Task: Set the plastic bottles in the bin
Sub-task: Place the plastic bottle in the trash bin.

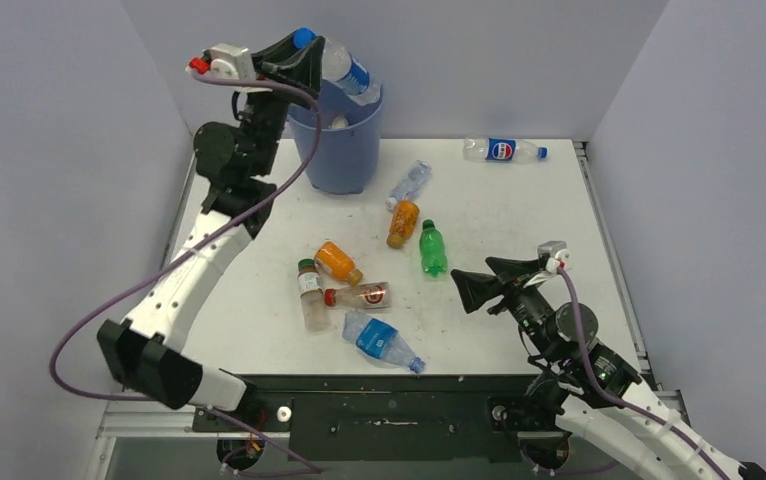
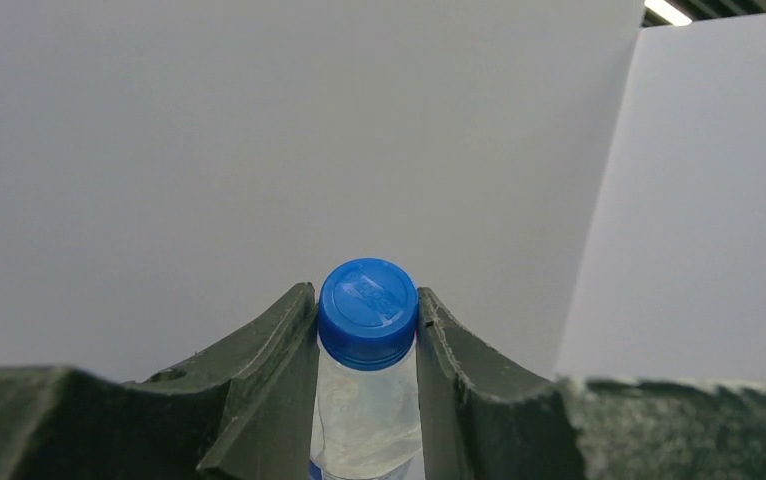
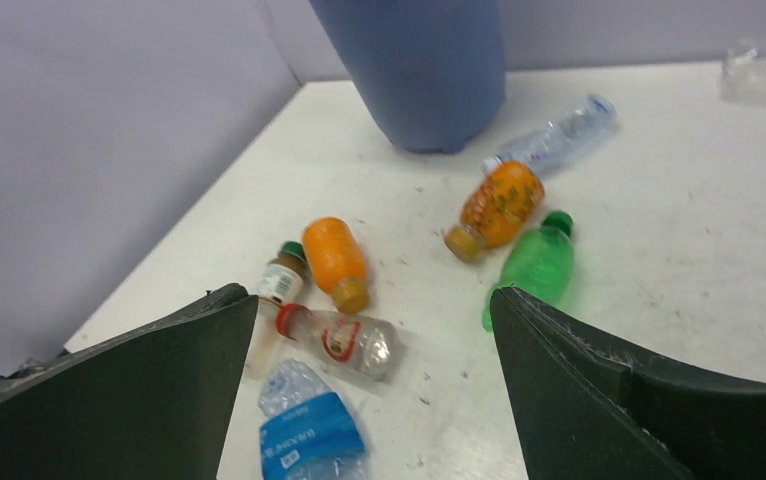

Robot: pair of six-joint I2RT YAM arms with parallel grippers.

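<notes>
The bottle in my left gripper hangs above the bin's rim, so I will next move it to the right in the top view and lower it into the bin's opening (image 1: 337, 105).
My left gripper (image 1: 306, 57) is shut on a clear bottle with a blue cap and blue label (image 1: 344, 68), held above the rim of the blue bin (image 1: 339, 140). In the left wrist view the jaws clamp the bottle's neck just under the blue cap (image 2: 367, 312). A white thing lies inside the bin. My right gripper (image 1: 479, 285) is open and empty, low over the table right of the loose bottles. On the table lie a green bottle (image 1: 431, 249), two orange ones (image 1: 403, 223) (image 1: 338, 262), a red-capped clear one (image 1: 359, 296), and a blue-label one (image 1: 381, 340).
A Pepsi bottle (image 1: 504, 150) lies at the back right. A crushed clear bottle (image 1: 409, 184) lies beside the bin. A green-capped bottle (image 1: 310, 293) lies left of the cluster. White walls close in the table's left, back and right sides.
</notes>
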